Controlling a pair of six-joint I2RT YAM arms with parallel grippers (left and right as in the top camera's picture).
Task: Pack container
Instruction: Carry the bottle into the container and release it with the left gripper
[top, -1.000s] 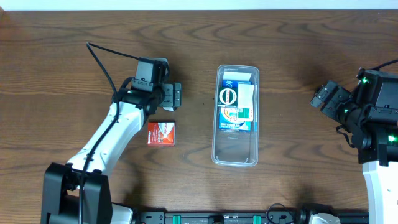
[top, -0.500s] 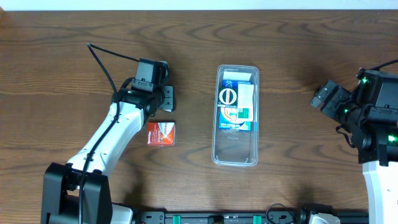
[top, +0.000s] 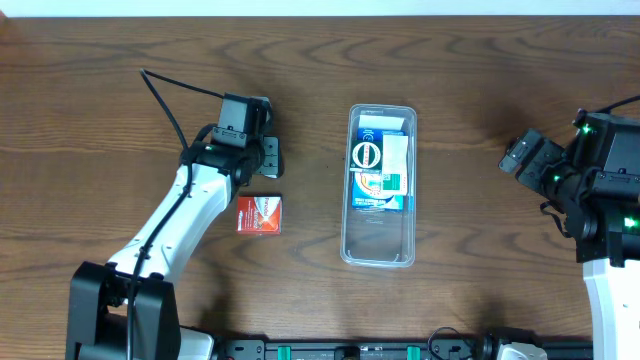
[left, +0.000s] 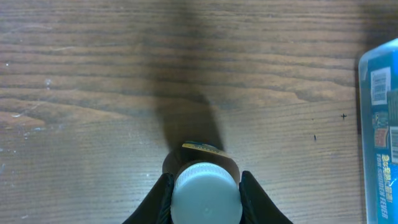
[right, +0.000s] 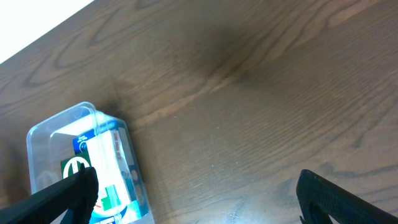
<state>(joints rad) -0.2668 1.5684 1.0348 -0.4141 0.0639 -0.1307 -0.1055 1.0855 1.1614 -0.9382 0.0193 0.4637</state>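
Note:
I should next lift the bottle in my left gripper and take it across to the right in the overhead view. Then I should lower it and release it at the container's empty near end (top: 382, 230).
The container (top: 378, 246), a long clear tub, lies in the middle of the table with blue and white boxes (top: 382, 170) in its far half. It also shows at the right edge of the left wrist view, as the container (left: 378, 130), and in the right wrist view as the container (right: 74, 124). My left gripper (top: 270, 157) is to its left. In the left wrist view the left gripper (left: 205, 198) is shut on the white cap (left: 205, 194) of a small brown bottle. My right gripper (top: 518, 156) stays at the far right. The right gripper (right: 199, 198) is open with nothing between its fingers.
A small red box (top: 260, 214) lies flat on the wood just in front of my left gripper. The near half of the container holds nothing. A black cable (top: 165, 100) runs from the left arm toward the back left.
The left gripper's fingers have come together onto the bottle cap. Neither arm has shifted, and the container and red box lie where they were.

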